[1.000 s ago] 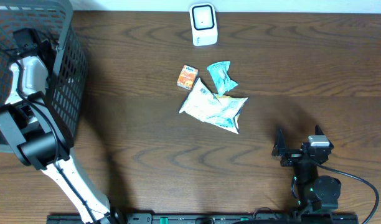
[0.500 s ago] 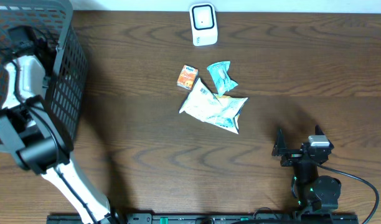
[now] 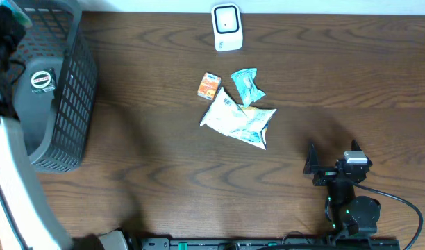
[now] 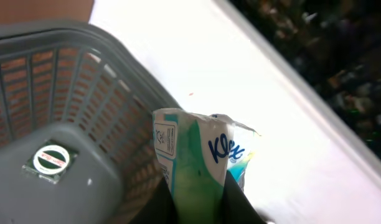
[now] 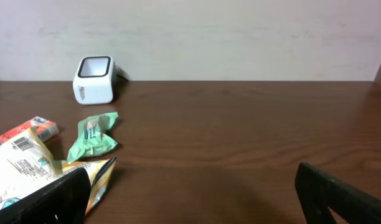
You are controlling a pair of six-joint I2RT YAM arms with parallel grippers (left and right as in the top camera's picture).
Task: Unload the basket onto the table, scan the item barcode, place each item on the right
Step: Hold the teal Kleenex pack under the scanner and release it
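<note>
I need to swing the tissue pack in my left gripper from above the basket [image 3: 77,90] next. Then I should lower it over the bag beside the orange box.
In the left wrist view my left gripper [image 4: 200,208] is shut on a green and white tissue pack [image 4: 197,155] with blue lettering, held up above the grey mesh basket [image 4: 66,31]. In the overhead view that gripper [image 3: 3,21] is at the top left corner over the basket [image 3: 77,90], and a teal bit of the pack [image 3: 14,12] shows. The white barcode scanner [image 3: 226,28] stands at the table's back middle, also in the right wrist view [image 5: 94,79]. My right gripper [image 3: 334,167] rests open at the front right, nothing between its fingers [image 5: 53,199].
A small orange box [image 3: 209,86], a green packet [image 3: 247,85] and a white and yellow bag [image 3: 240,121] lie mid-table in front of the scanner. A small packet with a round label lies on the basket floor. Bare wood lies between the basket and these items.
My left gripper has shut on the tissue pack and risen out of the basket toward the back left. The right arm has not moved.
</note>
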